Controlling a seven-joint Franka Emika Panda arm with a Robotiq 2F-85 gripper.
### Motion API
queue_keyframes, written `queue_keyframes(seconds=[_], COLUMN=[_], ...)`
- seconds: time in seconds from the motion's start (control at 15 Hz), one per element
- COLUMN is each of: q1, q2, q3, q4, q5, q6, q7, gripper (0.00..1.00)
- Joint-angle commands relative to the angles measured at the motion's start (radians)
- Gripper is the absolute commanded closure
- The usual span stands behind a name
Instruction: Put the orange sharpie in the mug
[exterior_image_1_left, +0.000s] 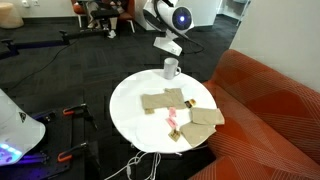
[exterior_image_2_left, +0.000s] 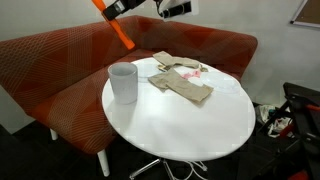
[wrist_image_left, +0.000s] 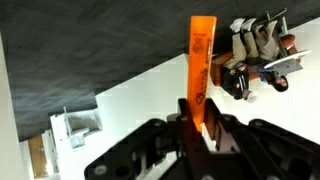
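Note:
The orange sharpie (exterior_image_2_left: 124, 36) in my gripper turns and goes down into the mug's open top (exterior_image_2_left: 123, 69) next for release. The sharpie's lower end still hangs tilted above the mug's rim.
My gripper (wrist_image_left: 198, 112) is shut on the orange sharpie (wrist_image_left: 200, 55), which sticks out past the fingertips. In an exterior view the sharpie (exterior_image_2_left: 124, 36) hangs tilted in the air, its lower end a little above the mug (exterior_image_2_left: 123, 82) and slightly behind it. The white-grey mug stands upright near the edge of the round white table (exterior_image_2_left: 190, 125). In an exterior view the gripper (exterior_image_1_left: 167, 48) hovers just above the mug (exterior_image_1_left: 171, 68); the sharpie is too small to make out there. The mug is not in the wrist view.
Tan cloths (exterior_image_1_left: 165, 100) (exterior_image_2_left: 186, 85) with two small pinkish-red items (exterior_image_1_left: 172, 121) lie on the table. A red sofa (exterior_image_1_left: 270, 100) (exterior_image_2_left: 60, 55) wraps around the table. Black and red equipment stands on the floor (exterior_image_2_left: 295, 115).

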Motion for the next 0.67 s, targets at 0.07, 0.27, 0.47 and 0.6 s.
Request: queue_keyframes(seconds=[0.07,0.27,0.47,0.6], q1=[0.086,0.134,0.168,0.177], q2=[0.020,0.026,0.035,0.043], q3=[-0.113,-0.173,-0.211,-0.228], q4=[0.034,0.028,0.027,0.026], q5=[0.201,0.251,0.300,0.353], q6=[-0.043,-0.053,-0.048,-0.050], q7=[-0.284,-0.421,-0.543,-0.617], gripper=[0.95,0.95,0.95,0.95])
